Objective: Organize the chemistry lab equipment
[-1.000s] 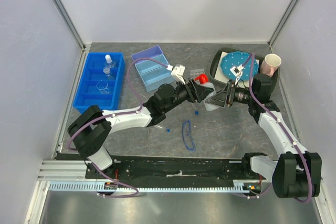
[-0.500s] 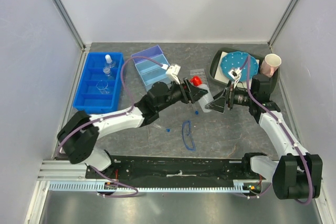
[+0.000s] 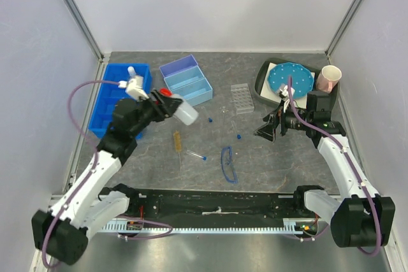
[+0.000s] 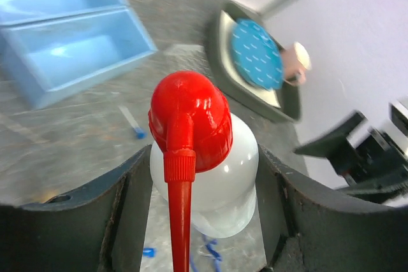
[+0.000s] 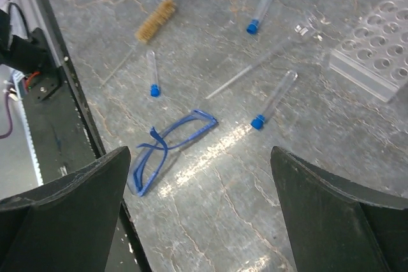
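Observation:
My left gripper holds the bottle [image 3: 186, 114], and the bin's near end, away from the flask, is below, to the gripper's left in the top view. I will swing the gripper over there next, lower it and let go.
My left gripper [image 3: 171, 107] is shut on the white squeeze bottle [image 3: 186, 114] and holds it above the table, just right of the blue bin [image 3: 102, 103]. In the left wrist view the bottle [image 4: 220, 176] sits between both fingers, its red nozzle pointing down the frame. My right gripper [image 3: 266, 129] stands open with nothing in it, at the right. Below it lie the blue-rimmed safety glasses [image 5: 167, 144], three blue-capped tubes [image 5: 273, 101] [image 5: 153, 74] [image 5: 261, 7] and a thin glass rod [image 5: 261, 62]. Clear flasks [image 3: 131, 76] stand in the blue bin.
A light blue open box [image 3: 186, 81] sits behind the bottle. A clear tube rack [image 3: 241, 98] is mid-table. A dark tray [image 3: 261, 81] holds the blue dotted disc [image 3: 291, 79], beside a pink cup [image 3: 329, 79]. A tan bristle brush [image 3: 177, 139] lies front-centre.
The right gripper opened, let go of the bottle and stayed almost in place. The left arm swung left with the bottle, from the table's middle toward the blue bin.

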